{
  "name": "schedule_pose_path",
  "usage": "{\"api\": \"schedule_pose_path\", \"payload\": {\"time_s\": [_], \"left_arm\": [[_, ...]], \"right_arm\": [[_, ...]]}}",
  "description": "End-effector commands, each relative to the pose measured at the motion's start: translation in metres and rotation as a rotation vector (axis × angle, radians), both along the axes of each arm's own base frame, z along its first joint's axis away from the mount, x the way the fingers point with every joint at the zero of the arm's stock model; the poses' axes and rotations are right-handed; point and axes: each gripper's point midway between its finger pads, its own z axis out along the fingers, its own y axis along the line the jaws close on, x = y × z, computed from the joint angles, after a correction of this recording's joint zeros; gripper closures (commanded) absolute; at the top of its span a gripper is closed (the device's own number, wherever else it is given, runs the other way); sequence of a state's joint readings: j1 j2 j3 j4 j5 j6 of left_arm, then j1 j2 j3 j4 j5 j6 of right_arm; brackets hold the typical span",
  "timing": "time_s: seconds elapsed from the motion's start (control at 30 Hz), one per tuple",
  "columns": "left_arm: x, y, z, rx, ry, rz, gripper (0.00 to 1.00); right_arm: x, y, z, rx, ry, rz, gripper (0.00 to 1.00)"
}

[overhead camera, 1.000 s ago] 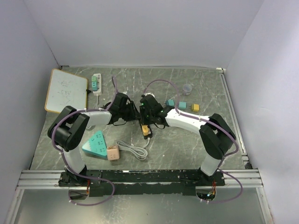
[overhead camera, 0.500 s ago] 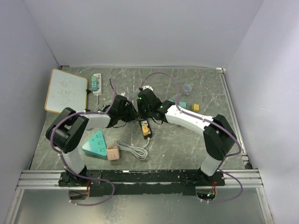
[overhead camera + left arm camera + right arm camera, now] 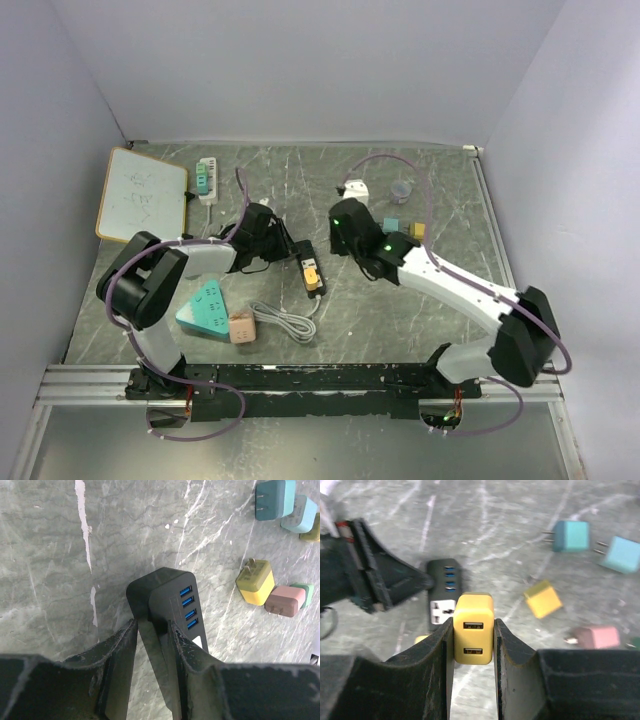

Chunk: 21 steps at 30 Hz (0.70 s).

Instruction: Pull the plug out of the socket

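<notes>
The yellow plug already hangs clear of the socket strip, so my right gripper should next move back and down to the bare tabletop (image 3: 361, 289) beside the strip and release it.
The black socket strip (image 3: 307, 266) lies on the table, with blue USB ports at one end (image 3: 186, 605). My left gripper (image 3: 152, 630) rests against the side of that end of the strip. My right gripper (image 3: 473, 645) is shut on a yellow plug (image 3: 473, 627) and holds it in the air, clear of the strip's white socket face (image 3: 441, 612). In the top view the right gripper (image 3: 345, 224) is to the right of the strip. Another yellow plug (image 3: 314, 281) still sits in the strip's near end.
Loose plugs lie right of the strip: teal (image 3: 570, 535), light blue (image 3: 622, 554), yellow (image 3: 543, 599) and pink (image 3: 597, 636). A whiteboard (image 3: 142, 195), a white strip (image 3: 206, 180), a teal triangular strip (image 3: 205, 308), a pink cube (image 3: 240, 328) and a white cable (image 3: 285, 320) lie at the left and front.
My right gripper has pulled up and to the right, away from the strip, with the yellow plug in it. The left gripper and the strip have stayed put.
</notes>
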<state>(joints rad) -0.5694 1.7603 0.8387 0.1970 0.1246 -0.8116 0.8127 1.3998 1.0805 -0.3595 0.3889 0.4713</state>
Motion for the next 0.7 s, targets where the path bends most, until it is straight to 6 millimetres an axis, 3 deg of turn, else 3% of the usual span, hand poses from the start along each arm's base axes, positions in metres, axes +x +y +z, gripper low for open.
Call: {"api": "schedule_pose_path", "payload": {"time_s": [0.0, 0.27, 0.47, 0.67], "left_arm": [[-0.051, 0.031, -0.053, 0.181, 0.214, -0.056, 0.59], [-0.046, 0.012, -0.037, 0.108, 0.193, -0.127, 0.48], [-0.037, 0.007, -0.019, 0.064, 0.147, -0.166, 0.37], [-0.024, 0.009, 0.012, 0.021, 0.073, -0.188, 0.29]], "right_arm": [[-0.007, -0.068, -0.009, -0.146, -0.05, -0.15, 1.0], [-0.023, -0.133, -0.026, -0.072, -0.027, -0.302, 1.0], [-0.014, -0.18, -0.038, 0.058, 0.033, -0.407, 1.0], [-0.006, -0.219, -0.042, 0.14, 0.071, -0.498, 1.0]]}}
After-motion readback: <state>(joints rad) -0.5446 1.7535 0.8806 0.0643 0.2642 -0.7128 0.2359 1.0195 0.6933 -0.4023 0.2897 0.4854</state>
